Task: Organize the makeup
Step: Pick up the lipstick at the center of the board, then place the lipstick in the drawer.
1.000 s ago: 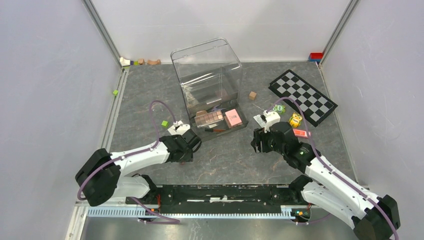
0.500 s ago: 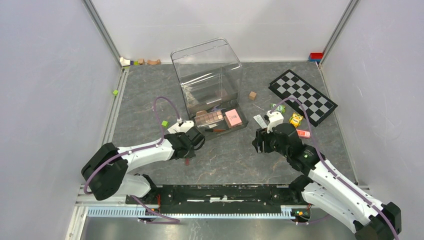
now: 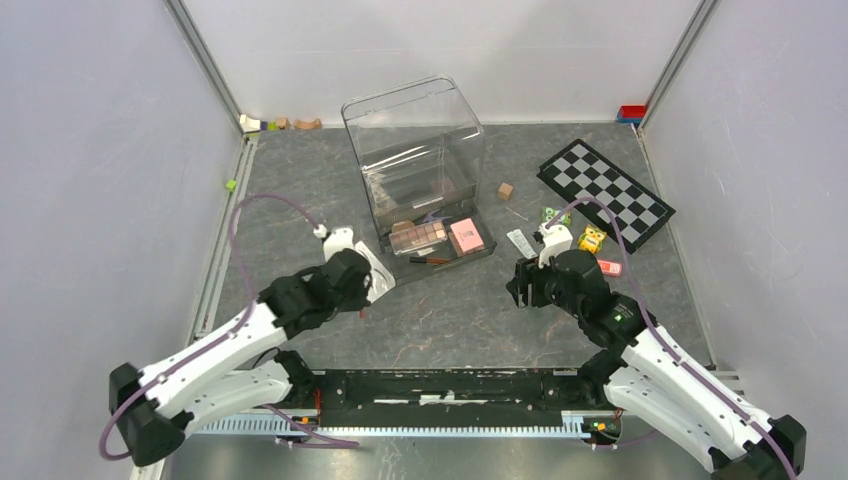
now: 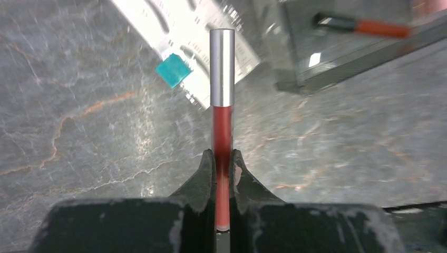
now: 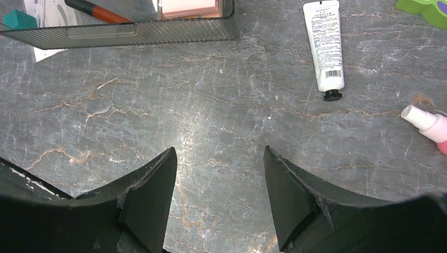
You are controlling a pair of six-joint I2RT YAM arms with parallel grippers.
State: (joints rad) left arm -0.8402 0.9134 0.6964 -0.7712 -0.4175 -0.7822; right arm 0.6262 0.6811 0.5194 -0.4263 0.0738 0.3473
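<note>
The robot next needs to swing its left gripper outward, turn it and release the tube in the strip of the tray behind the brown palette (image 3: 418,237), because the strip runs crosswise to the tube.
My left gripper (image 4: 223,158) is shut on a thin red lip tube (image 4: 222,126) with a silver cap, held off the table and pointing away from me. In the top view the left gripper (image 3: 360,298) hangs just left of the clear organizer's tray (image 3: 482,250). That tray holds a brown eyeshadow palette (image 3: 418,237), a pink compact (image 3: 466,236) and a red pencil (image 5: 100,10). A white eyebrow card (image 4: 184,31) lies under the tube's tip. My right gripper (image 5: 219,158) is open over bare table, with a white tube (image 5: 324,42) and a pink bottle (image 5: 429,124) lying beyond it.
The tall clear box (image 3: 415,140) stands behind the tray. A teal cube (image 4: 173,71) sits on the card. The checkerboard (image 3: 605,192), a green toy (image 3: 555,215), a yellow toy (image 3: 591,240) and a brown cube (image 3: 506,190) lie to the right. Small blocks (image 3: 275,124) sit in the back left corner.
My left gripper closed on the red tube and moved it left while turning. The right arm shifted only slightly and stayed open.
</note>
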